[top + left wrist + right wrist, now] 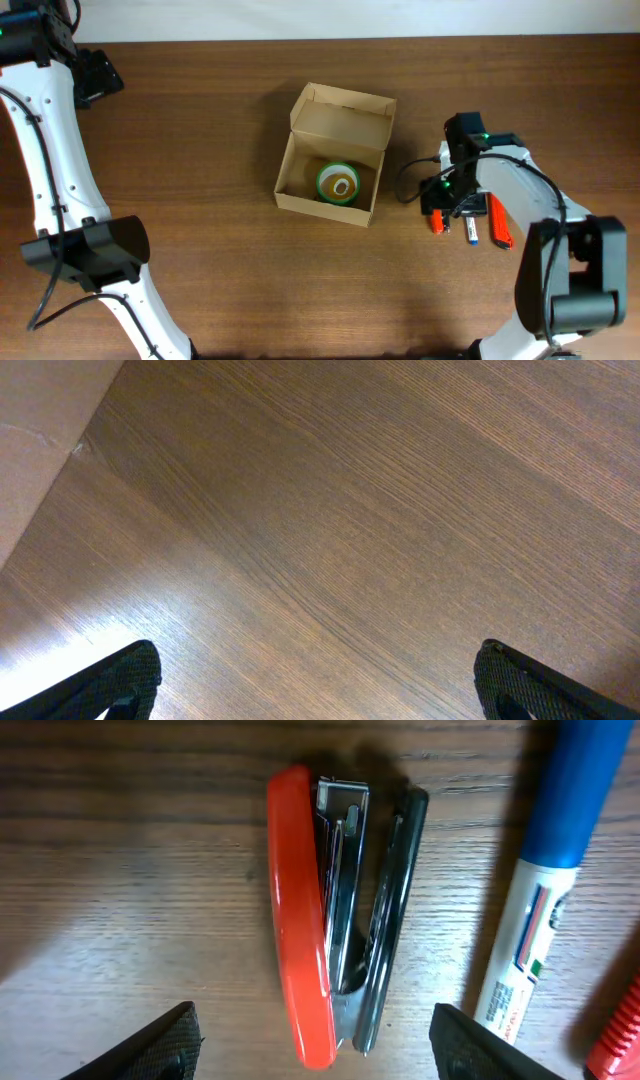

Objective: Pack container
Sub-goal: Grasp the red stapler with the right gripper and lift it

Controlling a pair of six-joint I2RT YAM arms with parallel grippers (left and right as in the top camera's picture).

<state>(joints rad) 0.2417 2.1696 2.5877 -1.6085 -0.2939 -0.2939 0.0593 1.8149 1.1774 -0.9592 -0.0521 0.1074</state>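
Observation:
The red stapler lies lengthwise between my spread fingers, so my right gripper comes down onto the stapler's near part and closes across its sides next.
The tan cardboard container (292,180) stands open mid-table, its flap lid up at the back. A green-rimmed tape roll (338,183) lies inside. My right gripper (443,200) is open just over a red stapler (436,221) right of the box. In the right wrist view the stapler (298,920) lies on its side between my spread fingers (320,1045), untouched. A white pen with a blue cap (545,870) lies beside it. My left gripper (98,74) is open and empty at the far left back, over bare wood (320,685).
A red object (499,222) lies right of the pen (472,232), and its edge shows in the right wrist view (618,1035). Part of the cardboard container (40,430) shows in the left wrist view. The wooden table (200,250) spreads around the box.

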